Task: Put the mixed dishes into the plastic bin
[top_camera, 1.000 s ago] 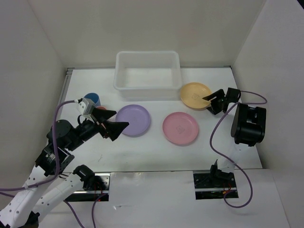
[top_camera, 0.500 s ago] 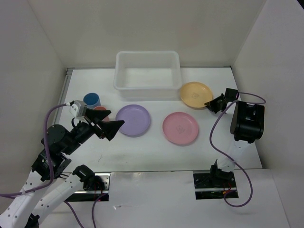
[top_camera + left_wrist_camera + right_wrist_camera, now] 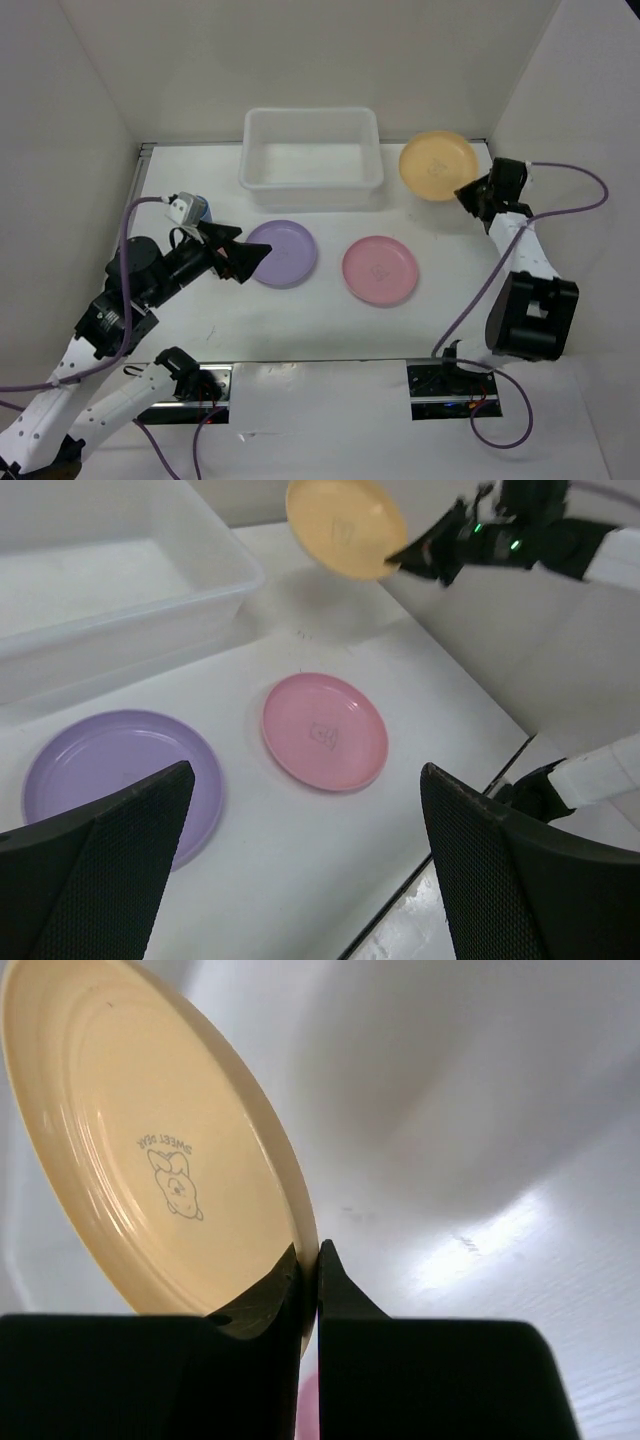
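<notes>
The right gripper will next carry the yellow-orange plate left in the top view, lower it inside the bin and let go, because the bin's empty bottom lies that way.
The yellow-orange plate (image 3: 438,165) hangs tilted in the air, right of the plastic bin (image 3: 310,185). My right gripper (image 3: 468,192) is shut on its near rim; in the right wrist view the fingers (image 3: 312,1260) pinch the plate's edge (image 3: 150,1160). The purple plate (image 3: 283,253) and pink plate (image 3: 380,270) lie flat on the table in front of the bin. My left gripper (image 3: 250,255) hovers open and empty at the purple plate's left edge. The blue cup (image 3: 200,207) peeks out behind the left wrist. The red cup is hidden.
White walls close in the table on the left, back and right. The right arm's black base (image 3: 424,379) stands at the near right, with its purple cable looping beside it. The table's front edge (image 3: 470,820) runs just below the pink plate (image 3: 325,730).
My right gripper closed on the yellow-orange plate's rim and lifted it off the table, up and back toward the far wall. The left arm shifted slightly and stayed open.
</notes>
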### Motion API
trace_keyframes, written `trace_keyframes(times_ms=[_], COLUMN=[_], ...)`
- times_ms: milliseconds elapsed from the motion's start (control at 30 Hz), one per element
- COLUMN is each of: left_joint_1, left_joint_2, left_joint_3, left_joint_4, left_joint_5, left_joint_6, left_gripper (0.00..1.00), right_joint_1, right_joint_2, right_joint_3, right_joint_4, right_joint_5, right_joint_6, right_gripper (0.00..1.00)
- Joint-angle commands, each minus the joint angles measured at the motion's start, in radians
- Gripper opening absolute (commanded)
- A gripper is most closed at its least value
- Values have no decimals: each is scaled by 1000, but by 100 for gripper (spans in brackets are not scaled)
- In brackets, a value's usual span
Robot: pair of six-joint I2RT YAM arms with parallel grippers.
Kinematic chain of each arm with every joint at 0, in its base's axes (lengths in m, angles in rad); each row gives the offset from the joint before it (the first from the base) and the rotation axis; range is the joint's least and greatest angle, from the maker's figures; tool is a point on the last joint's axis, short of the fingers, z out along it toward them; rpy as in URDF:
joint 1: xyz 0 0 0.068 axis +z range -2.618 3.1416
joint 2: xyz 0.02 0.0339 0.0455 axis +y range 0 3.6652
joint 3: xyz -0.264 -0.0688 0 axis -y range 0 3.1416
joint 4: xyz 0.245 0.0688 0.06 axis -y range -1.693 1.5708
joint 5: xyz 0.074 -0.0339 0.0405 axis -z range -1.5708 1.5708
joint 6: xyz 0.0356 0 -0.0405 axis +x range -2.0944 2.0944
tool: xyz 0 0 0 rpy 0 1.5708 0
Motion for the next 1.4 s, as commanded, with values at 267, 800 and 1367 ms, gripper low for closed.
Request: trace_keyframes(times_ms=[267, 800, 1367], left_joint_1=[4, 4, 4], left_joint_2=[-65, -112, -122], left_joint_3=[13, 22, 22], left_joint_4=[-4, -74, -113], left_joint_5=[1, -71, -82], left_joint_6=[22, 51, 60], left_gripper=[100, 100, 100], right_joint_1=[385, 598, 647], right_joint_2=[118, 643, 1175], right_joint_3=[557, 966, 1659], right_joint_4=[-51, -160, -517], right_joint_5=[33, 44, 142], right_joint_6=[-39, -74, -105], right_gripper=[0, 0, 0])
